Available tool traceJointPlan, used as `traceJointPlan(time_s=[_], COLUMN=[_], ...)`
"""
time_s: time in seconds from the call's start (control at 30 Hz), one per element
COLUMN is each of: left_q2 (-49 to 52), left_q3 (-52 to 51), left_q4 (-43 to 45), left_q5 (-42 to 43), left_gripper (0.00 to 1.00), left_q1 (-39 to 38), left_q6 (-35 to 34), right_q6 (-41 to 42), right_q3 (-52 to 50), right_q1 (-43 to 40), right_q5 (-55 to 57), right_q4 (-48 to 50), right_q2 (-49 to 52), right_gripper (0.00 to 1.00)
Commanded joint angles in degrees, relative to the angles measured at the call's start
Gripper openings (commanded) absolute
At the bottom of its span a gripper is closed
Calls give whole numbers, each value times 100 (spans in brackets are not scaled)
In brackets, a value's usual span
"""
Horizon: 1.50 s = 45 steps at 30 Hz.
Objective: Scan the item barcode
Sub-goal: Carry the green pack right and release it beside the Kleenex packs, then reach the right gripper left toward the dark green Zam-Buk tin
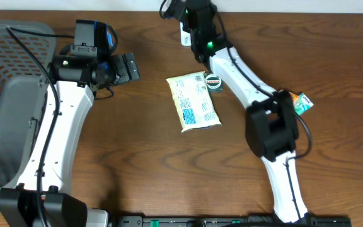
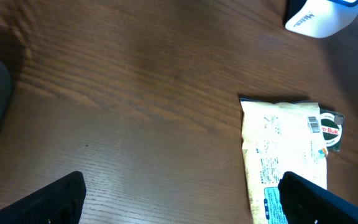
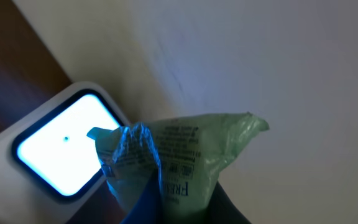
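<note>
I need to move my right gripper back and to the right in the overhead view. Then I need to lower it and release its packet beside the small green packet, where the wood is bare.
A crinkled green packet [image 3: 185,155] with printed text is pinched in my right gripper [image 3: 179,208], which is shut on it. It hangs right in front of the white scanner [image 3: 55,155], whose window glows bright. From overhead, the right gripper [image 1: 193,19] sits at the table's far edge beside the scanner [image 1: 184,38]; the packet itself is hidden there. My left gripper [image 1: 126,66] stands open and holds nothing, hovering over bare wood left of the cream packet; both its dark fingers [image 2: 48,202] frame the bottom of the left wrist view.
A cream packet [image 1: 194,101] with blue print lies mid-table, a small square tin [image 1: 213,82] at its far right corner. Another small green packet [image 1: 302,102] lies by the right arm's elbow. A grey basket [image 1: 5,94] fills the left side.
</note>
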Motion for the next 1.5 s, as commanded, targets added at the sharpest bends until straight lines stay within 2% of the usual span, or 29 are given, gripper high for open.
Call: traceJointPlan(time_s=[0.0, 0.23, 0.4, 0.6, 0.7, 0.87, 1.13, 1.33, 1.4, 1.47], left_q2=[37, 37, 37, 37, 37, 37, 37, 37, 37, 37], left_q3=[42, 42, 42, 42, 42, 42, 42, 42, 42, 42], left_q4=[-7, -9, -7, -7, -7, -7, -7, -7, -7, -7], left_q5=[50, 50, 50, 50, 50, 50, 50, 50, 50, 50], left_gripper=[98, 98, 98, 98, 98, 98, 98, 98, 98, 98], left_q1=[4, 4, 4, 4, 4, 4, 4, 4, 4, 4], left_q6=[15, 15, 15, 15, 15, 15, 15, 15, 13, 15], right_q6=[1331, 3689, 5515, 6153, 6286, 7086, 7418, 7514, 7512, 7497], right_q3=[24, 24, 24, -15, -160, -748, -1484, -1547, -1547, -1547], right_q1=[31, -39, -391, -1115, -1550, -2234, -3108, -3606, -3707, -3753], right_q5=[-376, -1943, -2684, -2859, -2824, -1954, -1884, -1871, -1917, -1915], right_q4=[-584, -2852, -4507, -6011, -6262, -6133, -5453, -5405, -5501, -5698], right_q2=[-855, -1797, -2175, -1945, -1685, -1298, -938, -935, -938, -935], right_gripper=[1, 1, 1, 1, 1, 1, 1, 2, 8, 23])
